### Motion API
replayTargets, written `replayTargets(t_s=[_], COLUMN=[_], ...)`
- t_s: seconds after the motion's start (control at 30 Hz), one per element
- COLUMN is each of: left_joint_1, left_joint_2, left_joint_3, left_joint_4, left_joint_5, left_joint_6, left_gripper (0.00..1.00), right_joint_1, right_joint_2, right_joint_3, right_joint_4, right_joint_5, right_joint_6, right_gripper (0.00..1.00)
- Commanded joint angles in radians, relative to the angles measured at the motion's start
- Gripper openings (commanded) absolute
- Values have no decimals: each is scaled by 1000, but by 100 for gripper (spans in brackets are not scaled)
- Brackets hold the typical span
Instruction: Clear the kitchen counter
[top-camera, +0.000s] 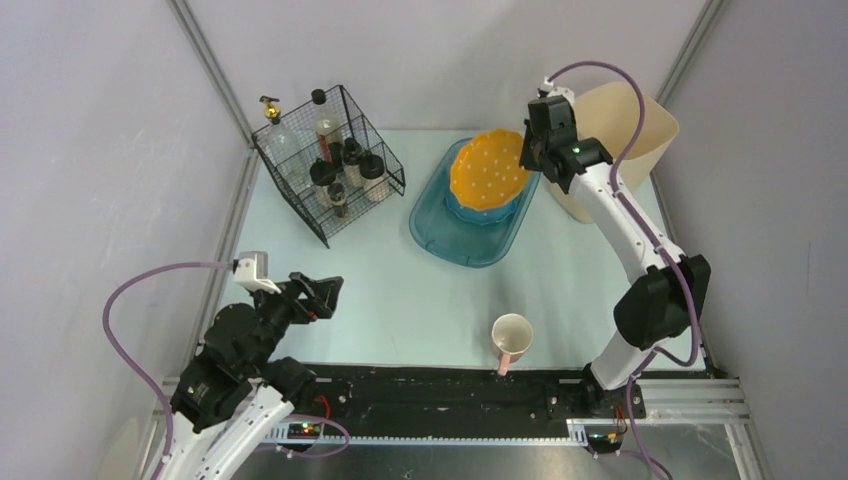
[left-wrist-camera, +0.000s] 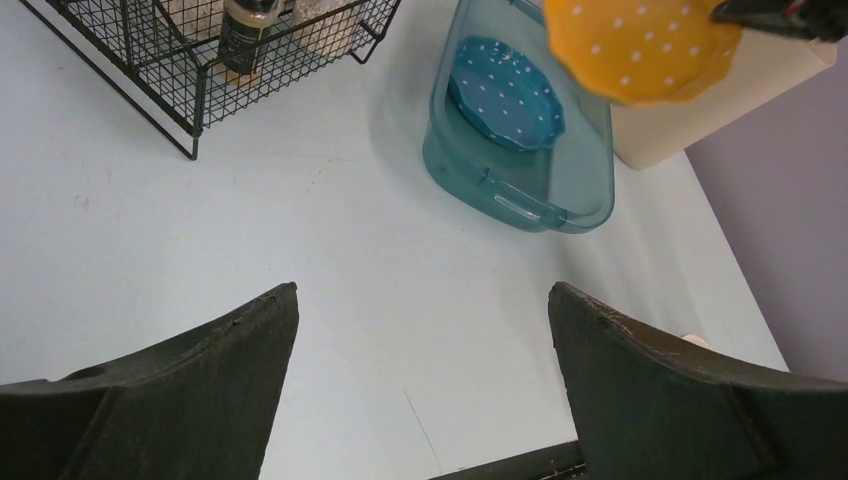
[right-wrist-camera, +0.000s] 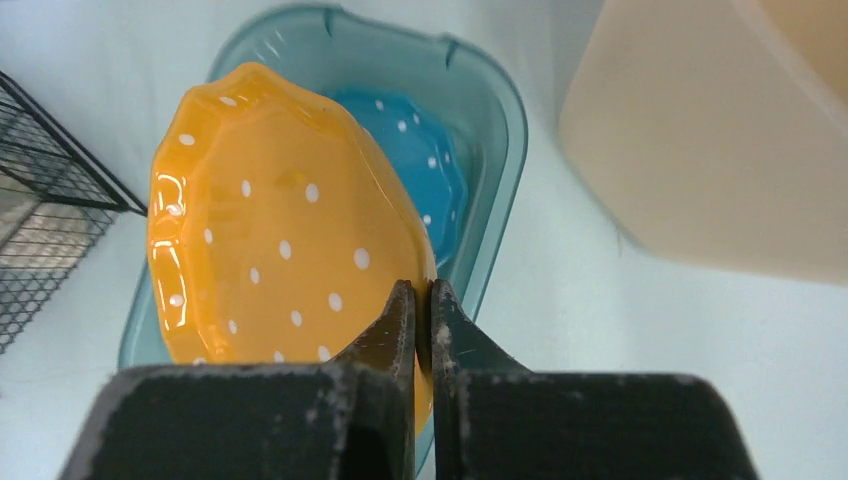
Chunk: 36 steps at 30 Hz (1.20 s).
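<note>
I need to lower my right gripper into the teal tub next and bring the orange plate onto the blue dotted plate (left-wrist-camera: 505, 92), because the orange plate is still hanging above that plate.
The pale mint-blue kitchen counter (top-camera: 400, 290) fills the middle of the top view. My right gripper (top-camera: 528, 150) is shut on the rim of an orange white-dotted plate (top-camera: 488, 168), held tilted above the teal tub (top-camera: 455, 238); the plate (right-wrist-camera: 270, 250) and gripper (right-wrist-camera: 420, 295) show in the right wrist view. A blue dotted plate (left-wrist-camera: 505, 92) lies in the tub (left-wrist-camera: 500, 195). A cream cup (top-camera: 511, 336) with a pink handle lies on the counter near the front rail. My left gripper (top-camera: 325, 295) is open and empty above the counter's front left (left-wrist-camera: 420, 290).
A black wire basket (top-camera: 330, 165) with several bottles stands at the back left. A beige bin (top-camera: 620, 140) stands at the back right behind the right arm. A black rail (top-camera: 450, 385) runs along the front edge. Grey walls enclose the sides.
</note>
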Motion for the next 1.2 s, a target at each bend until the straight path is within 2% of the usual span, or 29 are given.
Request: replayTargets(t_s=[0.0, 0.23, 0.57, 1.17], left_joint_1=[7, 6, 7, 17], left_joint_2=[15, 17, 19, 24], left_joint_3=[4, 4, 3, 6], left_joint_4=[22, 23, 22, 24], left_joint_5=[12, 11, 13, 19], left_joint_6=[12, 12, 11, 12], left_gripper=[98, 98, 98, 98], right_joint_1=[-16, -44, -56, -75], right_joint_2=[-13, 53, 132, 274], right_joint_3=[-55, -124, -213, -223], right_joint_4=[187, 232, 347, 427], right_joint_5=[-77, -107, -44, 26], right_joint_6=[168, 263, 375, 498], right_gripper=[0, 0, 0, 0])
